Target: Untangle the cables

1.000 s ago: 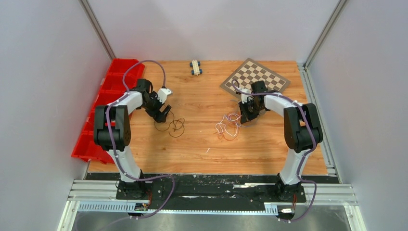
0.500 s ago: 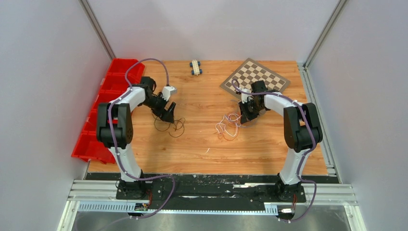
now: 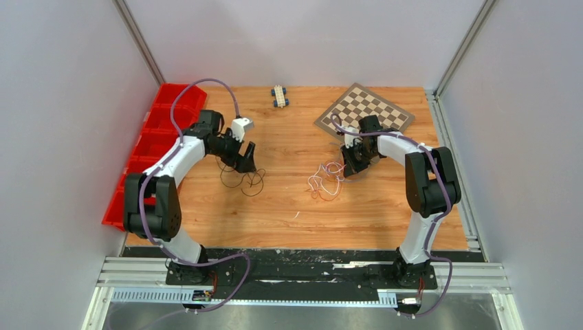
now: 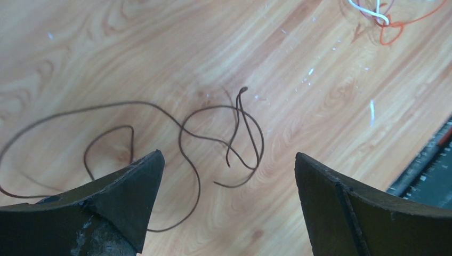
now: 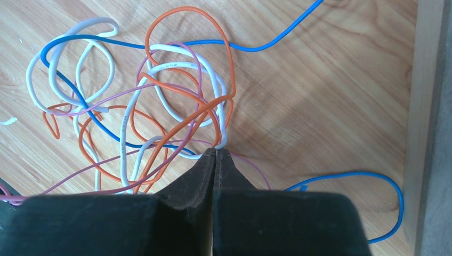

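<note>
Next, the left gripper shifts toward the red bins and down onto the parts of the brown wire's small loop, which lies toward those bins.
The cables lie as a small knot of white, orange, blue and lilac wires on the wooden table, right of centre. In the right wrist view the knot spreads out ahead of my right gripper, which is shut on a white and an orange strand at its tips. The right gripper is at the knot's right edge. A separate thin dark brown wire lies loose to the left. My left gripper is open and empty well above that brown wire, which shows between its open fingers in the left wrist view.
Red bins line the left edge of the table. A chessboard lies at the back right and shows at the right of the right wrist view. A small toy block sits at the back centre. A long blue strand trails right.
My left arm has moved up, keeping its open gripper over the brown wire. The right arm and the knot have not moved.
</note>
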